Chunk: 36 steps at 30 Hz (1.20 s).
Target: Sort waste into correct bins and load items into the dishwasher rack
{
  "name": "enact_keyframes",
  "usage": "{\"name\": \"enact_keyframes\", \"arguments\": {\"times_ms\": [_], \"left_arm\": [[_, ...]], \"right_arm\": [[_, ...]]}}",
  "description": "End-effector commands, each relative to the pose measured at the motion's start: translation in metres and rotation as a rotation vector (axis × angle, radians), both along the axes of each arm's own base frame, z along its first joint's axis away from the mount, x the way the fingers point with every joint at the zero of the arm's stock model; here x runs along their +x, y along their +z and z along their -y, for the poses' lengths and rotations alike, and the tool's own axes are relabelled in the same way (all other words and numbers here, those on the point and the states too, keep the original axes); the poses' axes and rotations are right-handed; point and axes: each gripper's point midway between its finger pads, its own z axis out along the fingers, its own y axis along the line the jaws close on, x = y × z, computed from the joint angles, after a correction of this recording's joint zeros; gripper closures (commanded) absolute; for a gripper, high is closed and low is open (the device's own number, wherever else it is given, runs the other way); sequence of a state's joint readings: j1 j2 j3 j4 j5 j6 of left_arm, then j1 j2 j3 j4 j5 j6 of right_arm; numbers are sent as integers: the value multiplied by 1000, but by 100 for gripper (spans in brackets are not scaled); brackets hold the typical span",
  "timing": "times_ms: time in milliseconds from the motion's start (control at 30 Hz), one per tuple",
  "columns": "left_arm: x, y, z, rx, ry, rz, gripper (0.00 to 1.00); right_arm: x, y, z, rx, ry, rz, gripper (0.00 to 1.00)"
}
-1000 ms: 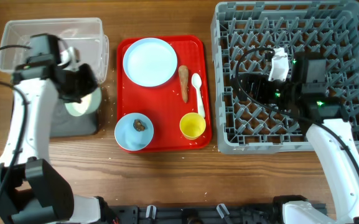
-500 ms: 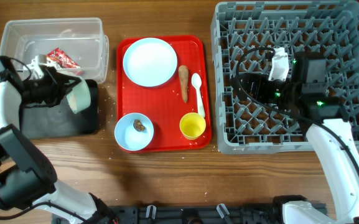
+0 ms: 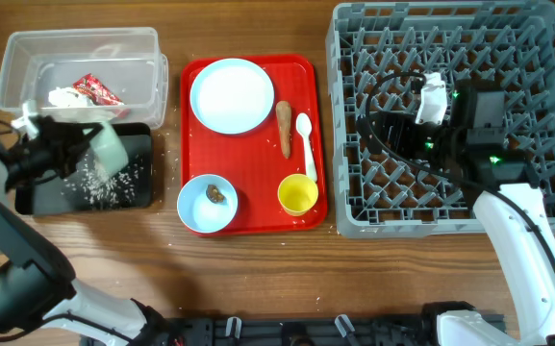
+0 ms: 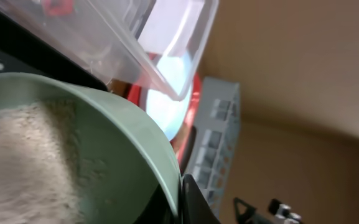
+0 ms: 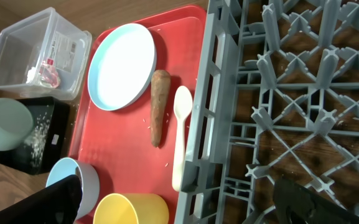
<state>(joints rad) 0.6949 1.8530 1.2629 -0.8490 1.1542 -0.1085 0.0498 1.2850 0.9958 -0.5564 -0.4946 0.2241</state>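
The gap between plate and blue bowl is to my left gripper's right in the overhead view, so that gripper needs to empty the bowl, then swing across and let go there.
My left gripper is shut on the rim of a pale green bowl, tipped on its side over the black tray. White rice lies scattered on that tray, and more rice is in the bowl. The clear tub holds the red-and-white wrapper and the tissue. The plate, carrot stick, spoon, yellow cup and blue bowl with a brown lump sit on the red tray. My right gripper is open and empty over the grey rack.
The red serving tray lies between the bins and the rack. Stray rice grains lie on the wood beside the black tray. The rack's left wall stands right next to the spoon.
The left arm has swung out to the left and tipped the green bowl. Rice has spilled from it onto the black tray. The right arm has not moved.
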Motion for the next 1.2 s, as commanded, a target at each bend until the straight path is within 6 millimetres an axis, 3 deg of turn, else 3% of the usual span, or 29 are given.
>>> {"name": "enact_keyframes", "arguments": {"times_ms": [0,267,633,700,767,800,867,900,967,1067,1167], "left_arm": [[-3,16,-10,-175,31,102,96],[-16,29,-25,-399,100,193,96],[-20,29,-22,-517,136,72,96],[-17,26,-25,-461,125,104,96],[-20,30,-19,-572,148,14,96],[-21,30,-17,-575,146,9,96],[-14,13,-28,-402,135,54,96],[-16,10,-26,-427,146,5,96],[-17,30,-12,-536,116,43,96],[-13,34,1,-488,65,89,96],[-6,36,33,-404,-39,121,96]], "right_arm": [[4,9,-3,20,4,16,0],[5,9,-3,20,3,17,0],[5,10,-3,22,2,20,0],[6,11,-3,22,2,23,0],[6,11,-3,22,2,27,0],[6,11,-3,22,2,27,0],[7,12,-3,23,2,33,0],[7,12,-3,23,2,33,0],[7,12,-3,22,2,30,0],[8,13,-3,23,2,40,0],[9,14,-3,28,-3,41,0]]}}
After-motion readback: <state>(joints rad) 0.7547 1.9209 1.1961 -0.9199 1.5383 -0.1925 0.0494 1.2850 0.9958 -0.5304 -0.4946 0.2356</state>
